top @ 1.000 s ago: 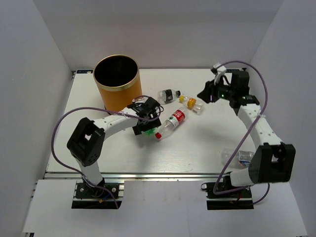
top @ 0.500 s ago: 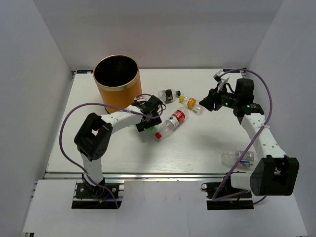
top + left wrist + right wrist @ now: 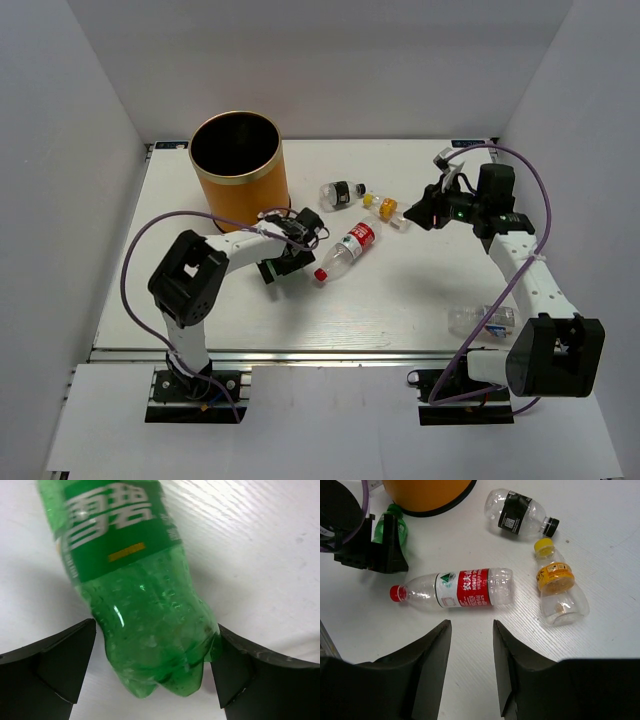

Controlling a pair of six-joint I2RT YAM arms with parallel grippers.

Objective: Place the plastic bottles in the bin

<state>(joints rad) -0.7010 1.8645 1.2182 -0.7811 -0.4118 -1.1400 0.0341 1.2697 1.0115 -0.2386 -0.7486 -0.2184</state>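
Note:
My left gripper should shift to the left in the top view and close both open fingers around the all-green bottle's base, since the base lies between them.
The all-green bottle (image 3: 135,605) lies on the table with its base between my left gripper's (image 3: 155,665) open fingers; the right finger touches it. In the top view this gripper (image 3: 279,261) sits just in front of the orange bin (image 3: 243,192) and hides the bottle. The right wrist view shows the green bottle (image 3: 395,524) beside the bin (image 3: 427,495). My right gripper (image 3: 470,630) is open and empty, hovering above the table (image 3: 419,205). Ahead of it lie a red-label bottle (image 3: 465,590), a black-label bottle (image 3: 517,512) and a yellow-cap bottle (image 3: 557,587).
A clear bottle with a blue-white label (image 3: 482,319) lies near the right arm's base. The red-label bottle (image 3: 345,250) lies mid-table, just right of the left gripper. White walls enclose the table on three sides.
My left gripper has swung left and turned, and the green bottle no longer shows under it from above. My right arm dropped and drew back a little, then held still.

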